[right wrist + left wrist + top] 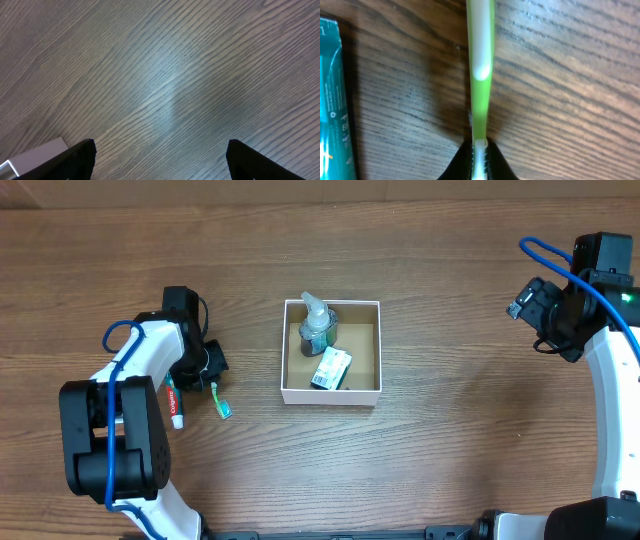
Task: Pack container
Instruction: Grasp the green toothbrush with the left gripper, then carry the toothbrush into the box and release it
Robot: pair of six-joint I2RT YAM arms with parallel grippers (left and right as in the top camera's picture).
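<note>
I should next lift my left gripper and swing it over the box's brown inside to release the toothbrush, as the box is to its right in the overhead view.
The container is a small white-walled box with a brown inside at the table's middle. It holds a clear pump bottle and a small green-white packet. A green toothbrush lies on the table left of the box, and it also shows in the left wrist view. My left gripper is shut on the toothbrush handle at table level. A toothpaste tube lies beside it, seen as a teal edge in the left wrist view. My right gripper is open and empty over bare wood at the far right.
The table is dark wood. A corner of the white box wall shows at the lower left of the right wrist view. My right arm stands at the right edge, well away from the box.
</note>
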